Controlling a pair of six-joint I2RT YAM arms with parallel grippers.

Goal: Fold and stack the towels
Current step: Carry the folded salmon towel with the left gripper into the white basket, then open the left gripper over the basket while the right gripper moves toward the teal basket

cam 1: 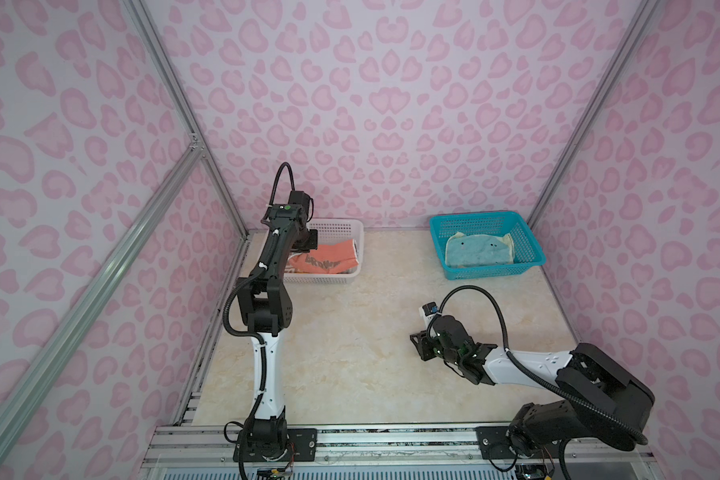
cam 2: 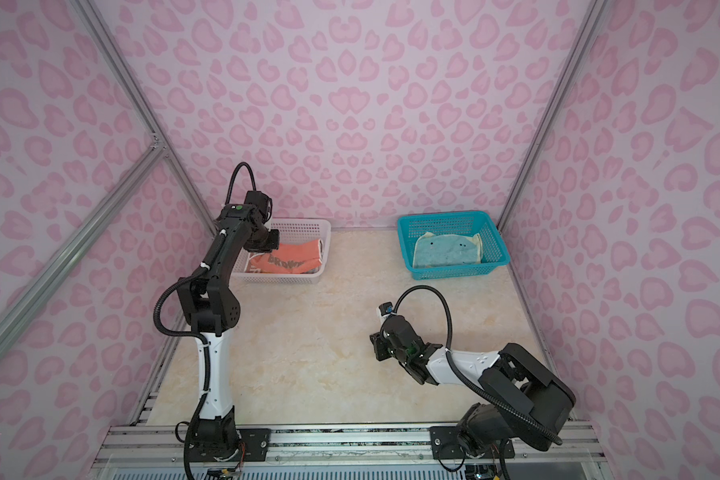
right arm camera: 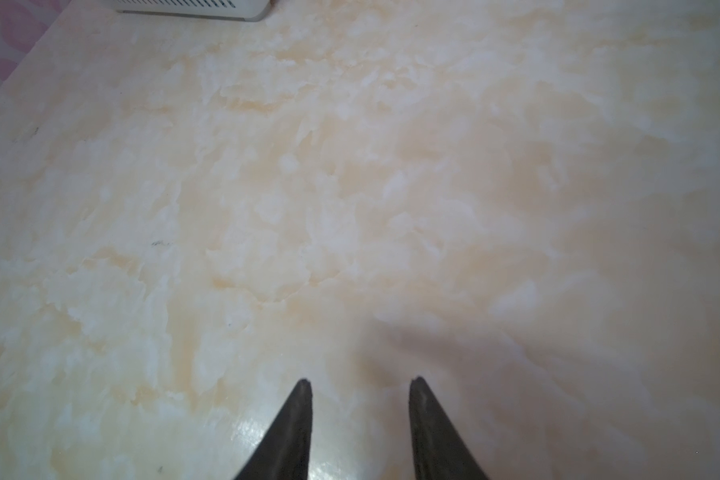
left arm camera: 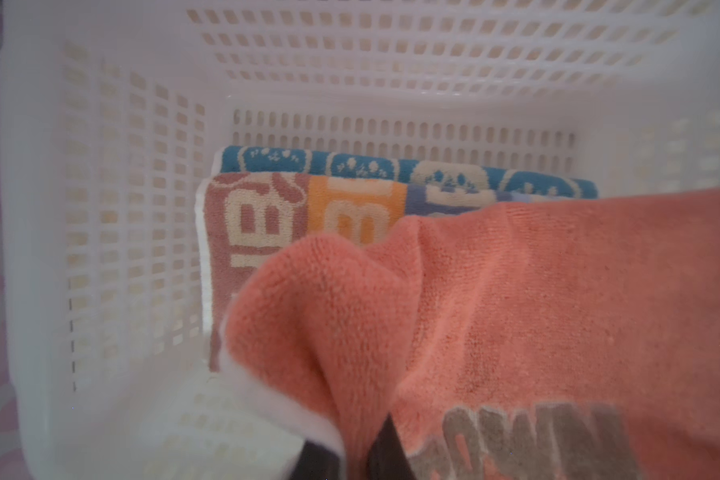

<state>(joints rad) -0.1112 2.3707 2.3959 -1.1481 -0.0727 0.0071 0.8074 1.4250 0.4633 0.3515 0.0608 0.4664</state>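
Note:
I will next lower the bunched fold of orange towel in my left gripper and release it onto the maroon end of the lettered towel, as that end is still uncovered.
In the left wrist view my left gripper is shut on a fold of the orange towel, which has grey letters and white edging. The towel lies in the white basket, draped over two folded towels: one with white letters on coloured blocks and a blue one with white figures. In both top views the left gripper reaches into the white basket at the orange towel. My right gripper stands open, empty, low over the table.
A teal basket at the back right holds a teal towel with pale-yellow edges. The marble-patterned table lies between the arms. Pink patterned walls enclose three sides. A corner of the white basket shows in the right wrist view.

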